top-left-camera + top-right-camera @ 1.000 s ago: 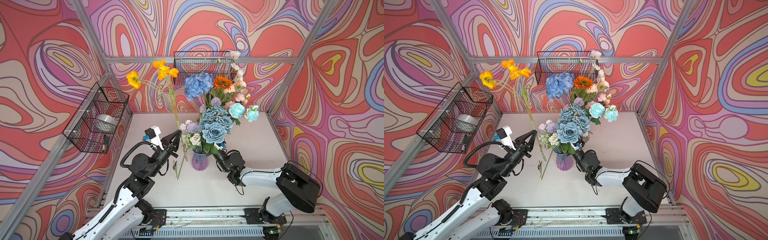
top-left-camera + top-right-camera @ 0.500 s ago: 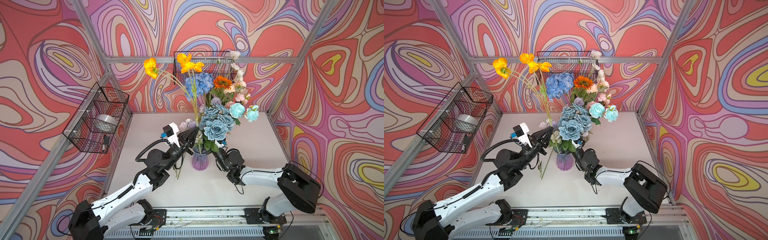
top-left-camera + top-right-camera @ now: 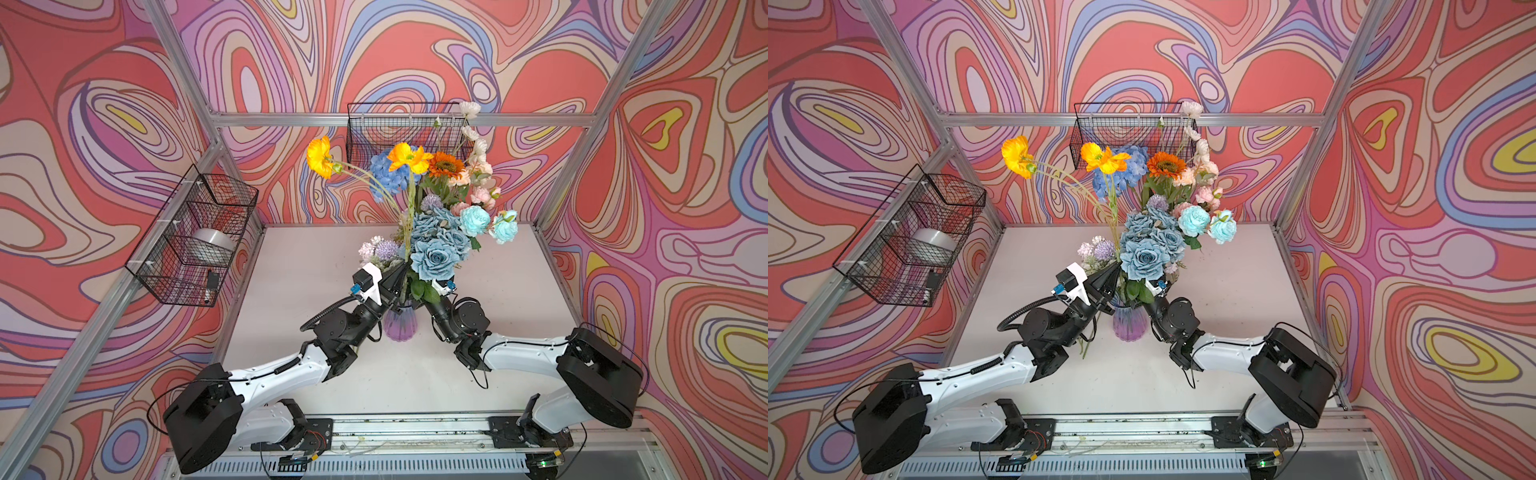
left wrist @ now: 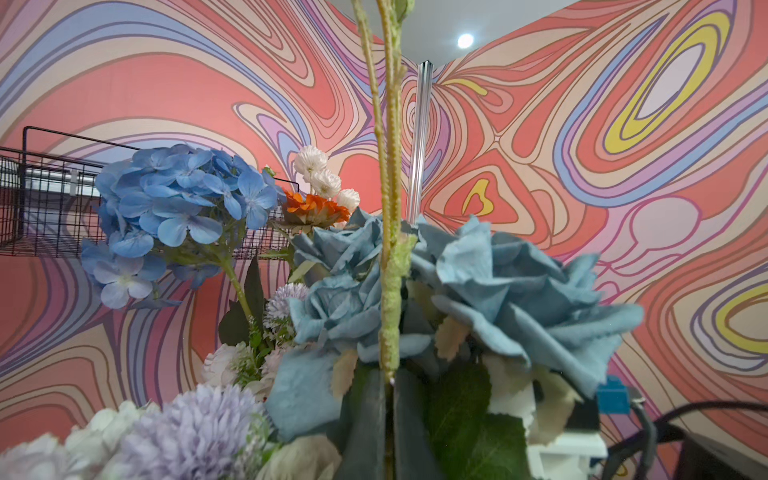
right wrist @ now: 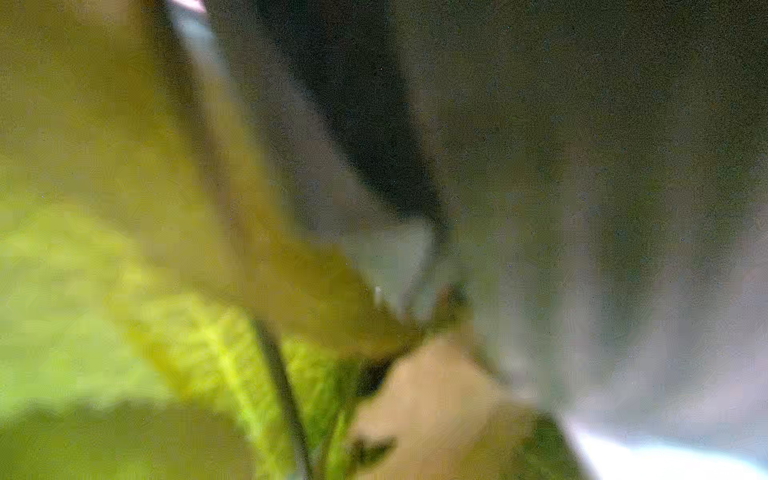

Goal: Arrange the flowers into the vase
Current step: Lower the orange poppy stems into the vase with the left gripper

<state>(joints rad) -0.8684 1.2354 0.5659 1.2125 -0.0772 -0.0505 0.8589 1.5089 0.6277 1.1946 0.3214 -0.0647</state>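
Observation:
The poppies stand high, so my left gripper should next move its fingers down toward the purple vase's opening (image 3: 1129, 307) below and let go of the poppies' fuzzy stem.
A purple glass vase (image 3: 399, 326) stands mid-table holding the flowers: blue hydrangea (image 3: 384, 174), orange sunflower (image 3: 445, 164), dusty-blue roses (image 3: 434, 259), aqua roses (image 3: 473, 220), lilac pompoms (image 3: 386, 249). My left gripper (image 3: 401, 270) is shut on the fuzzy green stem (image 4: 390, 249) of an orange-yellow poppy spray (image 3: 409, 158), at the bouquet's left edge just above the vase mouth. The stem's lower end (image 3: 1087, 349) is in the vase's mouth. My right gripper (image 3: 432, 293) reaches in under the leaves on the vase's right; its fingers are hidden, and the right wrist view shows only blurred leaves.
A wire basket (image 3: 195, 237) on the left wall holds a silver roll. Another wire basket (image 3: 399, 129) hangs on the back wall behind the blooms. The white table (image 3: 311, 257) is fenced by aluminium posts, with the arms' rail along the front.
My left gripper has carried the poppy stem to the right, from beside the vase up against the bouquet; its blooms now overlap the hydrangea. The right arm has barely moved.

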